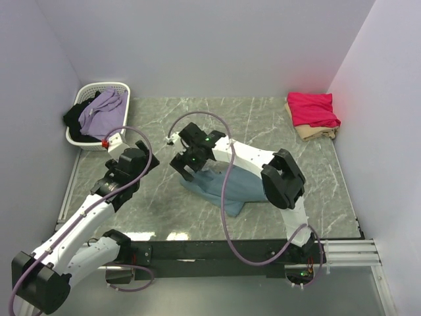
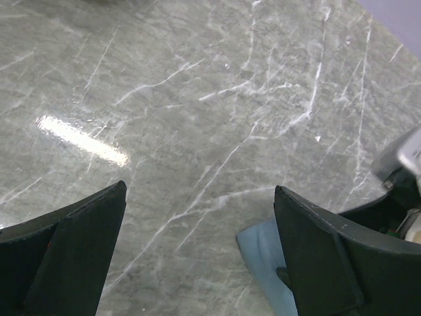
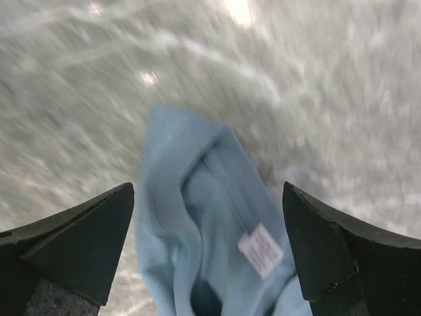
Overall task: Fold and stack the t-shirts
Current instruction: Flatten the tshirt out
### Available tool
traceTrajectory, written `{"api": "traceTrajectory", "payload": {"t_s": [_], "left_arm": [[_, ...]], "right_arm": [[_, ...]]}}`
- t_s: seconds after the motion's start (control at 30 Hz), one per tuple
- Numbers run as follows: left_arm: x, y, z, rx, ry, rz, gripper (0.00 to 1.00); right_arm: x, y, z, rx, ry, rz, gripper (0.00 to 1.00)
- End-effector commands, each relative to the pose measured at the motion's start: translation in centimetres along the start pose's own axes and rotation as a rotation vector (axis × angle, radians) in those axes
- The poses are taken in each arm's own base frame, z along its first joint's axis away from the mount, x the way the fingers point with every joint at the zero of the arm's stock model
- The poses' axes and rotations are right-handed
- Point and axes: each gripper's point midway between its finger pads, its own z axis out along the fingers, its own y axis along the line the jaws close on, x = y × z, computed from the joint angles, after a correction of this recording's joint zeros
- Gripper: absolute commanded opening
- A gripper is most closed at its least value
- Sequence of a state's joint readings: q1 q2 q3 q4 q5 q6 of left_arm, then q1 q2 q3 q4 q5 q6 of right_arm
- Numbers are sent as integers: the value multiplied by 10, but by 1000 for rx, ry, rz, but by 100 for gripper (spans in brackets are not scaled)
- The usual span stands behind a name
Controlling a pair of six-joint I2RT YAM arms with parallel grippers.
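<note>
The right gripper moves down onto the shirt's end by the white label next and closes there, since that blue cloth lies unheld between its spread fingers.
A teal-blue t-shirt lies crumpled on the marble table in front of the arms. My right gripper hovers open over its left end; in the right wrist view the blue cloth with a white label lies between the spread jaws, not held. My left gripper is open and empty over bare table left of the shirt; a corner of the blue cloth shows beside its right finger. A crimson-pink t-shirt lies folded on a beige t-shirt at the back right corner.
A white slatted basket at the back left holds lilac and black clothes. The walls close in on three sides. A purple cable loops over the table between the arms.
</note>
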State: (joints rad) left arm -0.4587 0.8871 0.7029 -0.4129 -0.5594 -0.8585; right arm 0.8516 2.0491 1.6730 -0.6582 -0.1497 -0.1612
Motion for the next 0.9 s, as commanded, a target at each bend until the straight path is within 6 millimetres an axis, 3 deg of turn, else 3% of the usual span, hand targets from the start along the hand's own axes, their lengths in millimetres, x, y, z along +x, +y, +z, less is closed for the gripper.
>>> {"api": "traceTrajectory", "payload": {"t_s": [0.0,0.37,0.43,0.47,0.57,0.6,0.63,0.67,0.7,0.77,0.87], "left_arm": [[1,6,1,-19,-7,1,99],[-1,10,4,-20,-7,5,100],[-1,10,5,-20,-5,4,99],[-1,10,5,-21,-6,2,99],[-2,11,5,-24,-7,1,99],[-3,12,5,-27,-9,-1,100],[-3,13,5,-28,-9,-1,100],[-4,13,5,-27,-10,2,99],[-5,12,5,-23,-13,0,99],[-6,11,5,-17,-10,6,99],[-6,10,6,-17,-6,10,99]], "right_arm": [[-19,18,0,-66,-7,-76,100],[22,22,21,-58,128,-74,100],[27,21,23,-53,140,-73,95],[28,21,23,-52,138,-72,90],[30,19,25,-44,149,-64,58],[30,19,27,-41,151,-61,37],[26,17,26,-33,144,-62,25],[23,15,25,-17,136,-58,7],[16,12,19,4,111,-50,0],[2,2,10,73,66,-38,0],[-37,-19,-31,212,-69,-1,0]]}}
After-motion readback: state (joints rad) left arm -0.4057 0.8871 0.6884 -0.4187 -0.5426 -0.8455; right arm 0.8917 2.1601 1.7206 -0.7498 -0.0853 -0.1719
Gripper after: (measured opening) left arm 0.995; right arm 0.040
